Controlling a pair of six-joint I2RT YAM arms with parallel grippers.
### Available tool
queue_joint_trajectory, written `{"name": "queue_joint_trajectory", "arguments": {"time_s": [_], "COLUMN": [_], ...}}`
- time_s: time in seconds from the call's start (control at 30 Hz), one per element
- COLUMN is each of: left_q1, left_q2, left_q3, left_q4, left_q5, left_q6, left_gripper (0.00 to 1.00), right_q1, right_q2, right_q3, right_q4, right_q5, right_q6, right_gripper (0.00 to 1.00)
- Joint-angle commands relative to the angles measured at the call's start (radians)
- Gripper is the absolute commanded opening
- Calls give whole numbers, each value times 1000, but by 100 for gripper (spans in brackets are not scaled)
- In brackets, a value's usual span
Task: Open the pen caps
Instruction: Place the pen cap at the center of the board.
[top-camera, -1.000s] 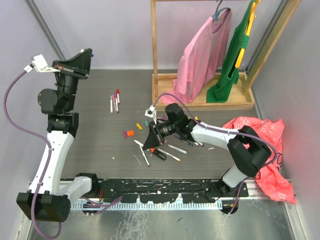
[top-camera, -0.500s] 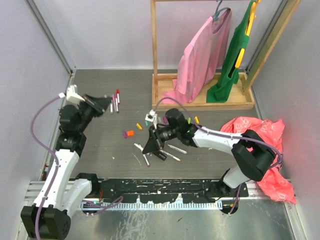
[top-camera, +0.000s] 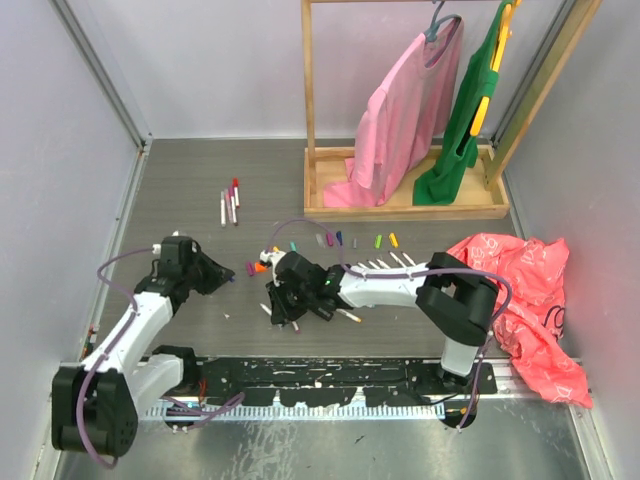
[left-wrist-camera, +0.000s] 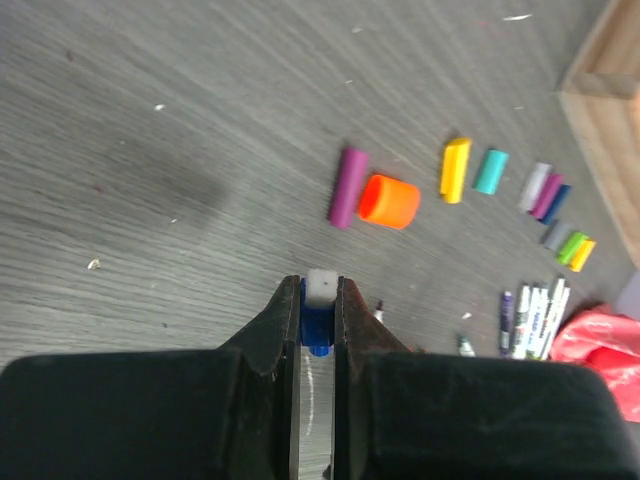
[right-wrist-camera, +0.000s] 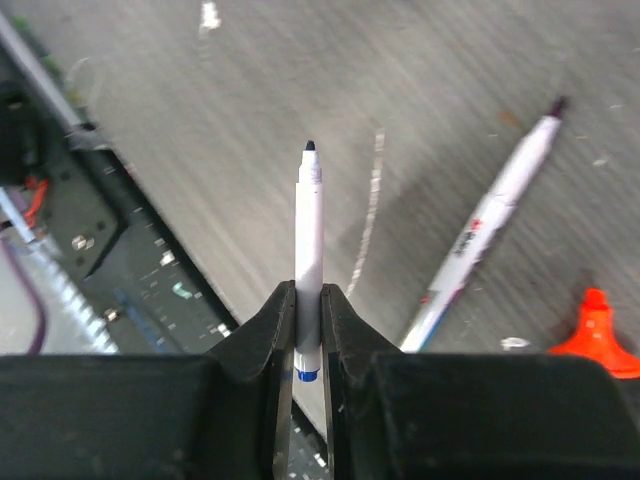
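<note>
The white pen's blue cap is already off, so the robot's right gripper will lower the pen onto bare tabletop (right-wrist-camera: 385, 220) beside the other uncapped pen and release it.
My left gripper (left-wrist-camera: 319, 285) is shut on a small blue pen cap (left-wrist-camera: 319, 303) with a white end, low over the table. Just beyond it lie loose pen caps: purple (left-wrist-camera: 347, 187), orange (left-wrist-camera: 389, 201), yellow (left-wrist-camera: 455, 169) and teal (left-wrist-camera: 490, 171). My right gripper (right-wrist-camera: 308, 290) is shut on an uncapped white pen (right-wrist-camera: 308, 225) with a blue end, tip pointing away. In the top view the left gripper (top-camera: 222, 276) sits left of the caps (top-camera: 258, 267) and the right gripper (top-camera: 285, 308) is near the table's front edge.
Another uncapped pen (right-wrist-camera: 490, 230) and an orange piece (right-wrist-camera: 593, 325) lie right of the held pen. Three capped pens (top-camera: 230, 203) lie at the back left. A row of caps (top-camera: 335, 240) and pens (top-camera: 385, 265) lies mid-table. A wooden clothes rack (top-camera: 400, 205) and red bag (top-camera: 525, 290) stand right.
The left arm has swung down from high at the back left to low beside the caps. The right gripper has moved left and toward the front edge with the pen.
</note>
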Motion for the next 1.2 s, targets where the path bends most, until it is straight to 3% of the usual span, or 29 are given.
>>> {"name": "queue_joint_trajectory", "arguments": {"time_s": [0.0, 0.2, 0.33, 0.7, 1.17], "left_q1": [-51, -68, -69, -68, -67], "left_q2": [107, 233, 272, 376, 356], "left_q3": [53, 66, 66, 63, 66], "left_q4": [20, 54, 67, 115, 94], "left_q5": [-89, -96, -113, -92, -88], "left_q6": [-27, -12, 1, 2, 5], "left_gripper": [0, 2, 12, 23, 33], "right_q1": [17, 46, 65, 75, 75], "right_q2": [36, 114, 119, 168, 182], "right_q3": [97, 175, 176, 179, 182], "right_q4": [-96, -174, -184, -207, -209], "right_q5": [208, 245, 300, 348, 325], "right_q6": [5, -7, -21, -41, -46], "right_gripper": [2, 4, 6, 13, 25]}}
